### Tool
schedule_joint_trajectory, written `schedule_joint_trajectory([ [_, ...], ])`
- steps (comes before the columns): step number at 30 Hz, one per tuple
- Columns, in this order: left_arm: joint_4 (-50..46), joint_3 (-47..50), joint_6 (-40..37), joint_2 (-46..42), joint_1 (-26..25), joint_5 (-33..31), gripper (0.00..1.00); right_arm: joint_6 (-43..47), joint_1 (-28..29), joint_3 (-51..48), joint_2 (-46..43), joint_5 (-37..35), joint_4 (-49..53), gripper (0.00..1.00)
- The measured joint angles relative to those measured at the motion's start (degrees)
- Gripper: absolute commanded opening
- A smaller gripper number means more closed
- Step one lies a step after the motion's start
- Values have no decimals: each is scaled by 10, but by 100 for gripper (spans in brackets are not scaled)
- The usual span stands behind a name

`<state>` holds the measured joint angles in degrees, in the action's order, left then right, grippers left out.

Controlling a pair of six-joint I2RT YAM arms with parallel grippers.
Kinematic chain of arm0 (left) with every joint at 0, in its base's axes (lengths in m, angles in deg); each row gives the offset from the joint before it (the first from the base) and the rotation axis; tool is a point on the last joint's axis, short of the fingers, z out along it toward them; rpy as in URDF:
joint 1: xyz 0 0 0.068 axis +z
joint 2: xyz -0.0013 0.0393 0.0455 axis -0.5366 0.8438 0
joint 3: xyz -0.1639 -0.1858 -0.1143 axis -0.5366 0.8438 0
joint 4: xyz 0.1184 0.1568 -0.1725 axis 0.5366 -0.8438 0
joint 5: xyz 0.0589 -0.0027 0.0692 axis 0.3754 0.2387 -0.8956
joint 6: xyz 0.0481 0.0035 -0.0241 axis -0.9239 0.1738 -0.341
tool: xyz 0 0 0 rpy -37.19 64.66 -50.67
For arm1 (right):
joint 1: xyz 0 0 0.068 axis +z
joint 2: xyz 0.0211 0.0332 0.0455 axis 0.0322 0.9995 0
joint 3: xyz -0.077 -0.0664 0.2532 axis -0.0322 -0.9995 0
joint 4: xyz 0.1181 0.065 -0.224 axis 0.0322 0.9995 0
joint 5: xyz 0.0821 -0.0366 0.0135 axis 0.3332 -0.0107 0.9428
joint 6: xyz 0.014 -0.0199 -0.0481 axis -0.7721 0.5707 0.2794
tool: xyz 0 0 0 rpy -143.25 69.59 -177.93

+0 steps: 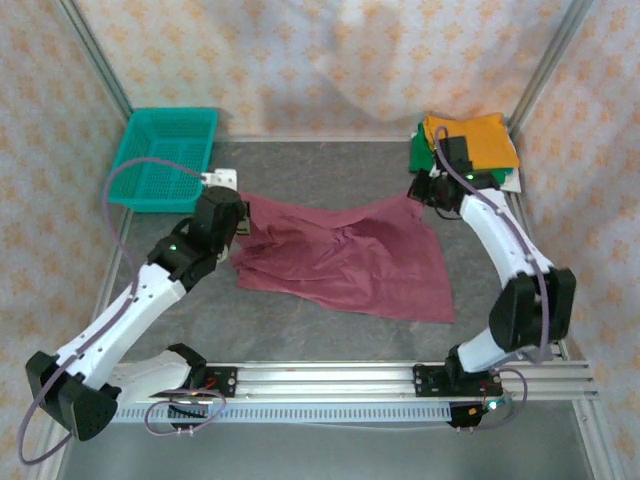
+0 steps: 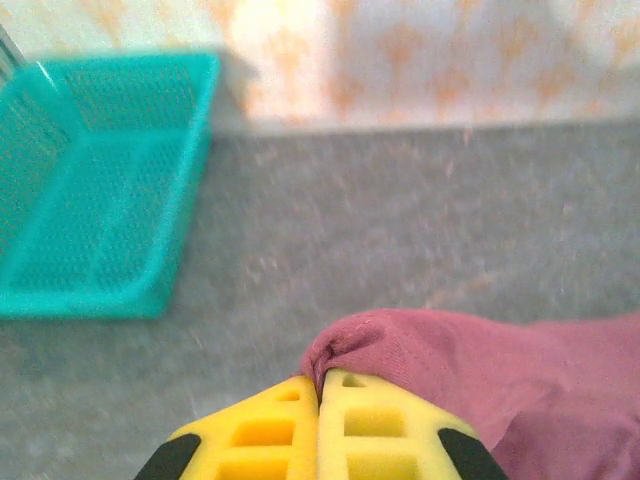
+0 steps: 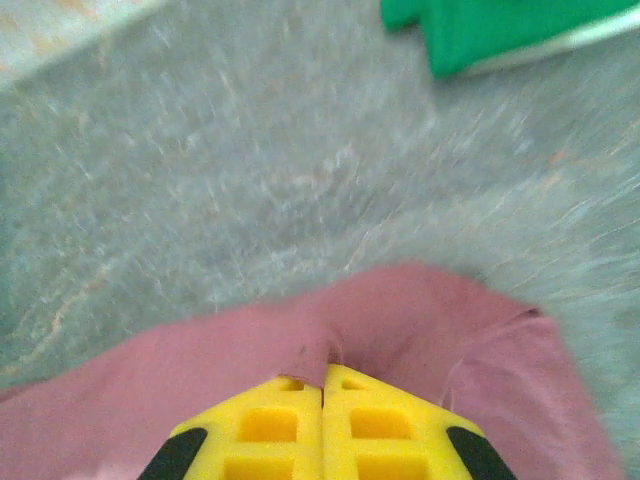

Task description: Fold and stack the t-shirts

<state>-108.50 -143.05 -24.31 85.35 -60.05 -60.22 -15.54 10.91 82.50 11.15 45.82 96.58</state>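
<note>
My left gripper is pinching a fold and will rise, then lower outward and release it while still above the bare tabletop [image 1: 262, 149] beside the teal basket, since the maroon t-shirt [image 1: 345, 258] lies rumpled.
A maroon t-shirt [image 1: 345, 258] lies spread and rumpled across the middle of the grey table. At its far left corner my left gripper [image 1: 238, 222] is shut on a pinch of the maroon cloth [image 2: 400, 345], which bunches up between the yellow fingertips [image 2: 275, 420]. My right gripper [image 1: 425, 195] is shut on the shirt's far right corner, where the maroon fabric [image 3: 400, 320] folds into the closed yellow fingertips [image 3: 380, 420]. A stack of folded t-shirts stands at the back right: an orange one [image 1: 478, 138] on top of a green one [image 1: 418, 155] [image 3: 490, 30].
A teal mesh basket [image 1: 165, 155] [image 2: 85, 190] stands at the back left, close to my left gripper. A metal rail [image 1: 330, 385] runs along the near edge between the arm bases. Patterned curtain walls enclose the table on three sides.
</note>
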Motion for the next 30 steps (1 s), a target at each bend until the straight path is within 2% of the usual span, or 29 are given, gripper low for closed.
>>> schedule_joint_trajectory([
  [5,0,-80,-60,-50,0,-37,0,51,5,53,-97,-91,55,0],
  [8,-7,-130,-85,-81,0,-35,0,76,8,69,-156,-140,71,0],
  [16,-117,-326,-115,-113,0,95,0,111,11,162,-290,-198,108,0],
  [20,-175,-428,-124,-111,0,131,0,115,11,217,-324,-205,130,0],
  [25,-225,-561,-150,-61,0,138,0,120,12,272,-316,-215,136,0],
  [30,-249,-671,-212,74,3,83,0,124,11,306,-206,-229,129,0],
])
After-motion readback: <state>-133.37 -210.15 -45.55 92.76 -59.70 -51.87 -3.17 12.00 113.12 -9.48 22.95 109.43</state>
